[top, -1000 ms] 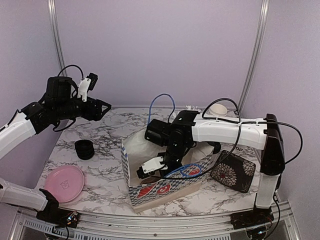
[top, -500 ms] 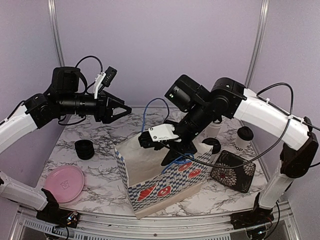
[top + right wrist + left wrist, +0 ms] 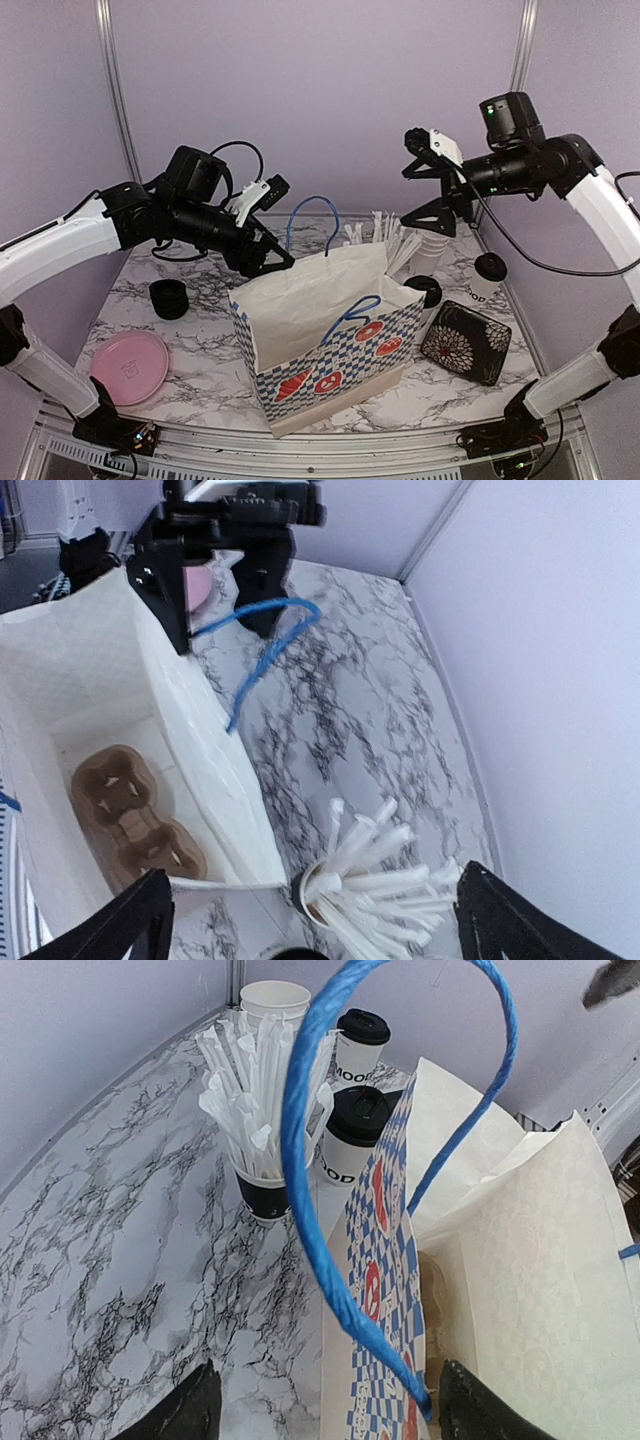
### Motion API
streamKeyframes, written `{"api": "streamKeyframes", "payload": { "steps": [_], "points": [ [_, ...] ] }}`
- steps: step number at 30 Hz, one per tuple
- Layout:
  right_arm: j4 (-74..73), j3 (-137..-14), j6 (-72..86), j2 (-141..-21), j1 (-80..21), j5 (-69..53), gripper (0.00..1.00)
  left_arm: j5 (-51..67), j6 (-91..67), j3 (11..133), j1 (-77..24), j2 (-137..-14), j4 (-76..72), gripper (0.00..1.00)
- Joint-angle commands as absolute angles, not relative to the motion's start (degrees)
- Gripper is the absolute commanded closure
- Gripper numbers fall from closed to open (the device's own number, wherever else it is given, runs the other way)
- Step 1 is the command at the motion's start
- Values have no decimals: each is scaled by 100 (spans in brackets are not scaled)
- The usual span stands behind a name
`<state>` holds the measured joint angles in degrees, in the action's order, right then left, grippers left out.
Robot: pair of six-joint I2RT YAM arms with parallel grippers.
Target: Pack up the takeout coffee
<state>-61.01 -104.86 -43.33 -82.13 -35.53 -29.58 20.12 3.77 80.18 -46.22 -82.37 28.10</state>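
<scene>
My right gripper hangs high above the lid. It comes down past the straws next, tilting its fingers downward onto the black-lidded coffee cup point(image 3: 425, 291) point(image 3: 293, 953) beside the bag.
A white paper bag point(image 3: 320, 335) with blue-checked sides stands open mid-table. A brown pulp cup carrier point(image 3: 135, 820) lies on its floor. Two takeout coffee cups with black lids stand to the right of the bag point(image 3: 490, 278) point(image 3: 425, 293), and they show again in the left wrist view point(image 3: 360, 1045) point(image 3: 352, 1135). My left gripper point(image 3: 275, 255) point(image 3: 325, 1415) is open at the bag's back left edge. The blue handle point(image 3: 310, 1210) runs between its fingers. My right gripper point(image 3: 420, 185) point(image 3: 320, 925) hangs wide open and empty, high above the straws.
A black cup of white straws point(image 3: 395, 240) point(image 3: 370, 880) stands behind the bag, with a white lidless cup point(image 3: 275, 1000) beyond it. A pink plate point(image 3: 128, 366) and a low stack of black rings point(image 3: 169, 298) lie at left. A black flowered dish point(image 3: 465, 342) sits at right.
My right gripper came up out of the bag, swung high to the right and opened wide. My left gripper moved right and down to the bag's blue handle. The bag now stands more upright.
</scene>
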Motion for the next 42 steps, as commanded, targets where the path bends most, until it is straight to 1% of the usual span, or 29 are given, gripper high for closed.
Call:
{"api": "streamKeyframes", "payload": {
  "steps": [1, 4, 7, 12, 17, 18, 19, 21, 23, 26, 28, 29, 36, 39, 42],
  "points": [
    [-5280, -9405, -3960, -7402, -2586, -3106, 1, 1977, 676, 8121, -4650, -8188, 3083, 27],
    [-5144, -8779, -3924, -7131, -2190, -2382, 1, 1982, 756, 8133, -4657, -8227, 3179, 32],
    [-5294, -8398, -3996, -7165, -1770, -1928, 3, 1995, 836, 8181, -4657, -8278, 3313, 37],
    [-5774, -8239, -4244, -7672, -1648, -1174, 16, 2091, 896, 8191, -4651, -8323, 3407, 42],
    [-6302, -8536, -4665, -8420, -1644, -1002, 28, 2200, 920, 8183, -4658, -8323, 3448, 46],
    [-6426, -8618, -4773, -8567, -1644, -1025, 29, 2217, 937, 8180, -4657, -8328, 3456, 48],
    [-6597, -8692, -4908, -8710, -1644, -1067, 29, 2223, 955, 8182, -4655, -8329, 3462, 50],
    [-6746, -8771, -5097, -8934, -1648, -1080, 27, 2215, 999, 8178, -4653, -8331, 3502, 57],
    [-6935, -8797, -5300, -9110, -1673, -1158, 24, 2246, 1048, 8166, -4654, -8332, 3542, 67],
    [-7029, -8713, -5556, -9240, -1769, -1223, 18, 2268, 1071, 8166, -4651, -8353, 3572, 76],
    [-7015, -8640, -5625, -9280, -1866, -1205, 15, 2260, 1093, 8179, -4651, -8364, 3590, 86],
    [-7014, -8620, -5645, -9301, -1905, -1215, 14, 2246, 1105, 8182, -4642, -8367, 3596, 87],
    [-6814, -8534, -5562, -9455, -2061, -1382, 13, 2138, 1143, 8176, -4618, -8371, 3603, 89],
    [-6786, -8542, -5529, -9591, -2089, -1478, 13, 2100, 1146, 8148, -4613, -8392, 3609, 86],
    [-6755, -8566, -5486, -9677, -2102, -1515, 13, 1966, 1142, 8147, -4612, -8376, 3605, 81]
  ]
}}
